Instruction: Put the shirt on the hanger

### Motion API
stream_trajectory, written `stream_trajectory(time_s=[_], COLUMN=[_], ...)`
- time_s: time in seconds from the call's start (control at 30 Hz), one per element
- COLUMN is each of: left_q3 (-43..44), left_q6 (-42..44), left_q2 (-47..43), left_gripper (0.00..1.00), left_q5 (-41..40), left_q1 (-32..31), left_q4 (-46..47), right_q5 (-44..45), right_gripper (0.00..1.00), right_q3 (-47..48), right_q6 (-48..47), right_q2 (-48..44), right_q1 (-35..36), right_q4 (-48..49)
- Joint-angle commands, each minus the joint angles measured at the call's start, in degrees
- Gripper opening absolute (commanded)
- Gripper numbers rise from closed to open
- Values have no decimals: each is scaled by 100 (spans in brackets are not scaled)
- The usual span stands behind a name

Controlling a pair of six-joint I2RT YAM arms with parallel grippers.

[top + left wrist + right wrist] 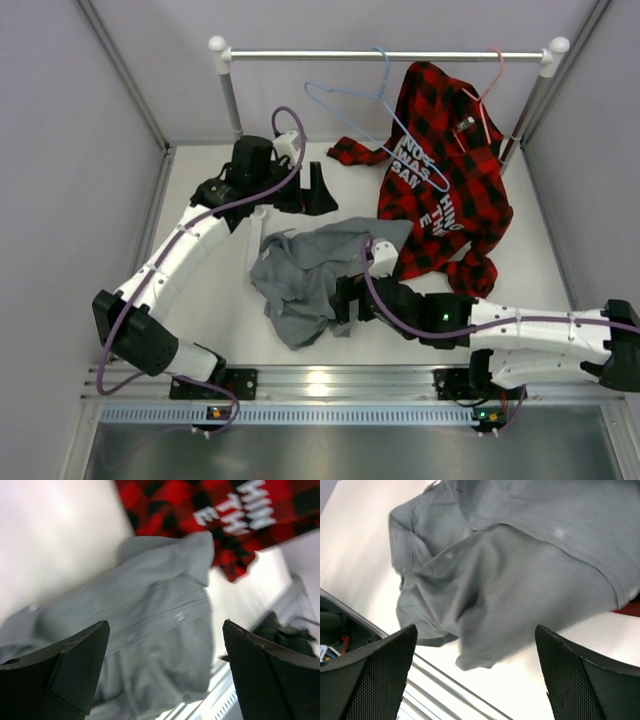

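Note:
My right gripper will next go outward, to the left in the top view, then down onto the grey shirt's far edge, where the shirt's collar end lies beside the white foot bar.
The grey shirt (pixel 305 272) lies crumpled on the white table, near the middle. The light-blue hanger (pixel 383 88) hangs by its hook from the rail at the back and leans against the plaid shirt. My left gripper (pixel 318 190) is open and empty, just behind the grey shirt. Its wrist view shows the shirt (pixel 150 605) below, between the spread fingers (pixel 65 670). My right gripper (pixel 345 300) is open and empty at the shirt's near right edge. Its wrist view shows the shirt (pixel 520 570)'s grey folds, ahead of the gripper (pixel 477 680).
A red-and-black plaid shirt (pixel 440 170) with white lettering hangs on a pink hanger (pixel 487 95) from the rail (pixel 300 56) and drapes onto the table. It also shows in the left wrist view (pixel 225 510). Grey walls enclose the table; a metal rail runs along the near edge (pixel 320 382).

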Motion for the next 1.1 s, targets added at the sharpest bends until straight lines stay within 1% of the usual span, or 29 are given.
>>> stream_trajectory(time_s=[0.0, 0.03, 0.07, 0.1, 0.13, 0.17, 0.2, 0.23, 0.27, 0.3, 0.33, 0.37, 0.4, 0.43, 0.47, 0.5, 0.53, 0.57, 0.6, 0.63, 0.67, 0.7, 0.77, 0.8, 0.87, 0.93, 1.0, 1.03, 1.07], left_q3=[-178, -240, -466, -643, -871, -1125, -1693, -1978, -2224, -2627, -2787, -2946, -3078, -3270, -3351, -3421, -3518, -3553, -3571, -3580, -3571, -3545, -3449, -3431, -3404, -3439, -3544, -3588, -3624], left_q6=[-252, -358, -733, -972, -1201, -1455, -1902, -2106, -2456, -2651, -2827, -2959, -2978, -2987, -2970, -2970, -2952, -2882, -2829, -2803, -2689, -2636, -2504, -2469, -2381, -2363, -2363, -2389, -2459], left_q2=[-661, -810, -1212, -1451, -1715, -2257, -2541, -2822, -3347, -3596, -3824, -4053, -4464, -4651, -4809, -5081, -5188, -5285, -5416, -5470, -5505, -5566, -5619, -5637, -5646, -5637, -5602, -5585, -5567], left_gripper=[98, 98, 98, 98, 98, 98, 98, 98, 97, 96, 95, 95, 94, 94, 94, 94, 94, 94, 94, 94, 94, 94, 94, 94, 94, 94, 94, 94, 94], left_q5=[-1631, -2081, -2608, -3666, -4060, -4385, -4676, -5149, -5362, -5564, -5941, -6023, -6067, -6085, -6042, -5989, -5927, -5796, -5760, -5751, -5742, -5742, -5707, -5594, -5427, -5067, -4725, -4636, -4557], left_q1=[46, 37, 46, 46, 46, 46, 37, 46, 46, 46, 37, 37, 37, 46, 37, 37, 46, 37, 46, 37, 37, 46, 46, 37, 46, 46, 37, 46, 46], left_q4=[311, 311, 311, 320, 311, 311, 285, 232, 145, -187, -399, -566, -672, -882, -980, -1068, -1252, -1323, -1402, -1577, -1666, -1736, -1938, -1974, -2036, -2027, -2027, -2027, -2018], right_q5=[271, 254, 167, 44, -79, -394, -553, -694, -965, -1055, -1143, -1535, -1835, -2134, -2650, -2917, -3163, -3548, -3630, -3657, -3658, -3692, -3745, -3789, -3894, -3904, -4000, -4000, -3922], right_gripper=[97, 97, 97, 97, 97, 97, 97, 98, 98, 98, 98, 97, 97, 96, 95, 94, 94, 93, 93, 92, 91, 87, 84, 84, 84, 83, 72, 64, 51], right_q3=[135, 179, 223, 319, 407, 512, 809, 1012, 1205, 1634, 1864, 2084, 2565, 2831, 3390, 3692, 4034, 4385, 5181, 5572, 5897, 6449, 6961, 7051, 7244, 7342, 7456, 7483, 7474], right_q6=[93, -195, -407, -705, -1334, -1654, -1944, -2399, -2587, -2763, -3043, -3141, -3238, -3456, -3580, -3730, -4114, -4231, -4450, -4539, -4601, -4697, -4759, -4812, -4908, -5023, -5128, -5146, -5155], right_q2=[-704, -802, -899, -987, -970, -892, -613, -427, -190, 299, 557, 838, 1406, 1690, 2024, 2706, 3069, 3456, 4234, 4598, 4959, 5537, 5989, 6339, 6578, 6878, 7089, 7133, 7151], right_q1=[89, 90, 81, 81, 72, 63, 46, -41, -129, -217, -479, -656, -849, -1234, -1412, -1535, -1763, -1878, -2001, -2063, -2116, -2221, -2309, -2388, -2433, -2477, -2486, -2486, -2486], right_q4=[-975, -1029, -994, -898, -828, -757, -661, -651, -660, -669, -643, -651, -651, -634, -651, -686, -869, -1045, -1247, -1632, -1775, -1881, -2065, -2092, -2093, -2093, -2075, -2049, -2005])
